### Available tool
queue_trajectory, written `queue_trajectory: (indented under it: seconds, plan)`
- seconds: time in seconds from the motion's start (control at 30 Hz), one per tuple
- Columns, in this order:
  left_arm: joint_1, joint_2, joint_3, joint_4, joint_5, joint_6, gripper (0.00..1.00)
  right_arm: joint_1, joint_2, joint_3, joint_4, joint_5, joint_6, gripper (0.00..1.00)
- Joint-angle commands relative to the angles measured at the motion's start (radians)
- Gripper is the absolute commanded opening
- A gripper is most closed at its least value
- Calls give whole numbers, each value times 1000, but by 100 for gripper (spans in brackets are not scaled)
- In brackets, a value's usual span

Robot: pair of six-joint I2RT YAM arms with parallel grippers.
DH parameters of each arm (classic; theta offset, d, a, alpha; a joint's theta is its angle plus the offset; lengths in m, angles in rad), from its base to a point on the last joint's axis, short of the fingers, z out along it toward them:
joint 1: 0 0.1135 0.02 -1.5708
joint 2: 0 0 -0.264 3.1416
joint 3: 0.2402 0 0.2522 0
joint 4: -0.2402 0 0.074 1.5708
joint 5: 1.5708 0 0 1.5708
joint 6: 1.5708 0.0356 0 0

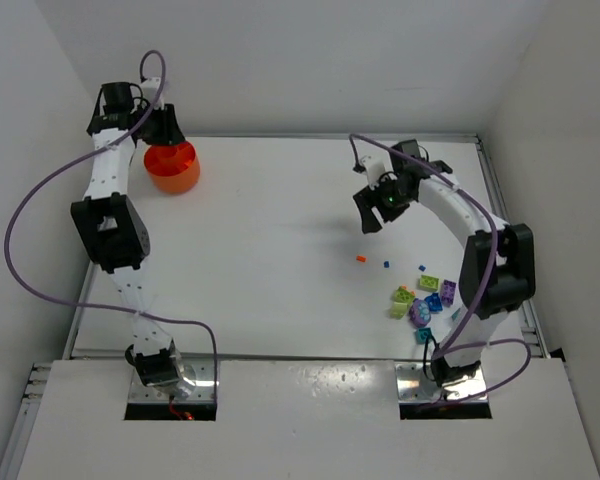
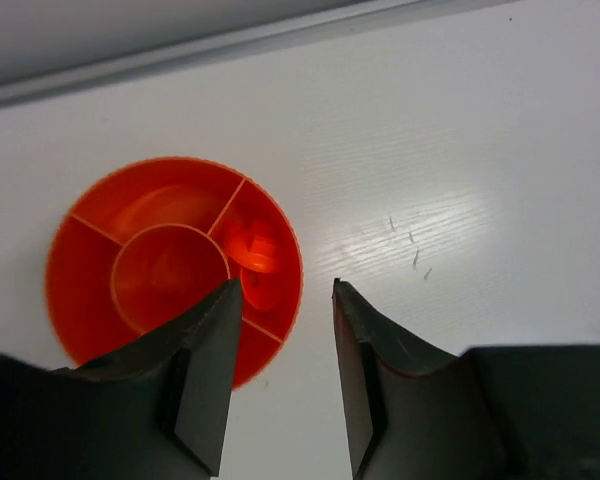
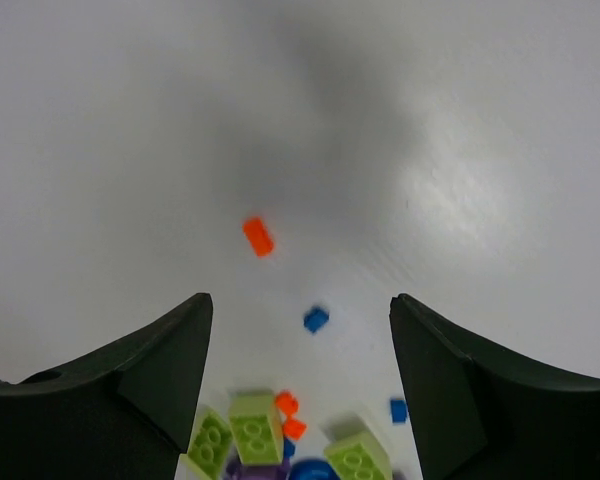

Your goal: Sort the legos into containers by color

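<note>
The loose orange brick is clear of the lego pile, below and back toward the base, so my right gripper should next lower its open fingers back around it.
The orange bowl stands at the far left; in the left wrist view it shows divided compartments with an orange brick in one. My left gripper hangs over the bowl's edge, open and empty. My right gripper is open and empty above the table, with the lego pile below it. In the right wrist view a loose orange brick, a tiny blue bit, lime green bricks and small orange bits lie under it.
A loose orange brick and a tiny blue bit lie left of the pile. Walls close in on the table at the back and both sides. A raised rail runs along the table's right edge.
</note>
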Motion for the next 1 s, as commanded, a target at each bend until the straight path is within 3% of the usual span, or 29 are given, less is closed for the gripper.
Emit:
queue_trajectory:
  seconds: [0.0,0.13,0.27,0.4,0.57,0.73,0.97]
  plan:
    - [-88,-256,-60,47,-68,108,47,-32,-171,-121,-21,58,-96,72]
    - [-261,-420,-292,47,-208,252,56,-54,-307,-325,-45,81,-195,68]
    - [-357,-481,-458,59,-212,196,60,-28,-348,-385,-36,81,-231,58]
    - [-334,-471,-510,94,-72,1,60,3,-290,-364,46,72,-231,47]
    - [-277,-462,-542,158,63,-137,61,76,-185,-327,143,115,-289,47]
    - [-248,-463,-565,183,85,-172,62,127,-86,-305,211,155,-289,53]
    - [-239,-482,-599,183,85,-163,65,182,8,-284,246,198,-256,53]
